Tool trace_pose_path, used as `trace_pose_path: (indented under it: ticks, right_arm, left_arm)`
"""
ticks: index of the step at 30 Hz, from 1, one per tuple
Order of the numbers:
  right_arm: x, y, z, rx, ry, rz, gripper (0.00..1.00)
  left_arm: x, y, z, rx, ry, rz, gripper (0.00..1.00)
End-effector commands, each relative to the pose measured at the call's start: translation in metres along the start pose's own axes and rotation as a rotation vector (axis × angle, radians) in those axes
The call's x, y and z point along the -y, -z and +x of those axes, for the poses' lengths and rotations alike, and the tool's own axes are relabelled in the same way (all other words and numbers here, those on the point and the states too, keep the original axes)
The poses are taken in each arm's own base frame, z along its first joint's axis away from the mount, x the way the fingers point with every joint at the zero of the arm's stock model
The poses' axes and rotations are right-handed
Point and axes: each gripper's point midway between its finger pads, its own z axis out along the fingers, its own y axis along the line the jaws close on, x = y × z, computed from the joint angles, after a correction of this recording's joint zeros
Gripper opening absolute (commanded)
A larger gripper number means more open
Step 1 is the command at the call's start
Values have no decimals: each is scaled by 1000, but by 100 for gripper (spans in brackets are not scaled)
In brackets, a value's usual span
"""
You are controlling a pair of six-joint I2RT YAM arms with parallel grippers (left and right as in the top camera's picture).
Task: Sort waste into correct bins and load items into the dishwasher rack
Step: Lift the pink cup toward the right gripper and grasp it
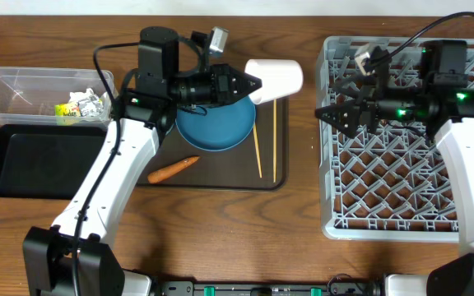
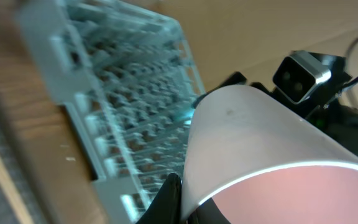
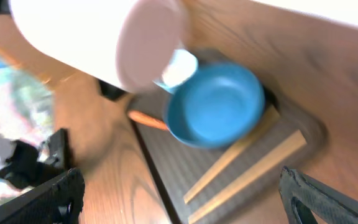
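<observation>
My right gripper moves to the left in the overhead view next, fingers around the cup's loose closed end (image 1: 295,78) (image 3: 152,45), because my left gripper holds the cup by its rim.
My left gripper (image 1: 251,82) is shut on the rim of the pale pink cup (image 1: 276,77) and holds it on its side above the table, between the serving tray and the dishwasher rack (image 1: 401,193). In the left wrist view the cup (image 2: 260,143) fills the lower right, with its wall pinched between the jaws (image 2: 178,198). My right gripper (image 1: 330,113) is open and empty over the rack's left edge, facing the cup (image 3: 86,37). The dark blue bowl (image 1: 216,125), two chopsticks (image 1: 258,150) and the carrot (image 1: 174,169) lie on the brown tray.
The clear tub (image 1: 19,86) at the far left holds the wrapper (image 1: 67,109) and tissue (image 1: 91,99). The black tray (image 1: 39,160) lies in front of it. A pale blue item (image 3: 179,68) shows behind the bowl (image 3: 213,106); I cannot tell which.
</observation>
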Motion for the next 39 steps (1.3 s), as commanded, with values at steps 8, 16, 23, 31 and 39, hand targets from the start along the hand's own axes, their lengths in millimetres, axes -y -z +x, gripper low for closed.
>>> trace_pose_path:
  ticks: [8,16,23,31,39]
  right_arm:
    - [-41,-21,-22,85,237,-194,99]
    - [-54,-21,-26,134,389,-253,99]
    - [-68,-15,-32,197,450,-329,93]
    - [-69,-15,-31,196,447,-330,79]
    - [-67,-16,-31,190,445,-323,66]
  left_arm:
    - [34,-25,28,-134,77,109,6]
    - [46,-27,41,-200,100,158,6]
    - [47,-27,41,-204,103,163,6]
    - [47,-27,41,-202,98,164,6]
    - [54,-26,33,-181,72,187,7]
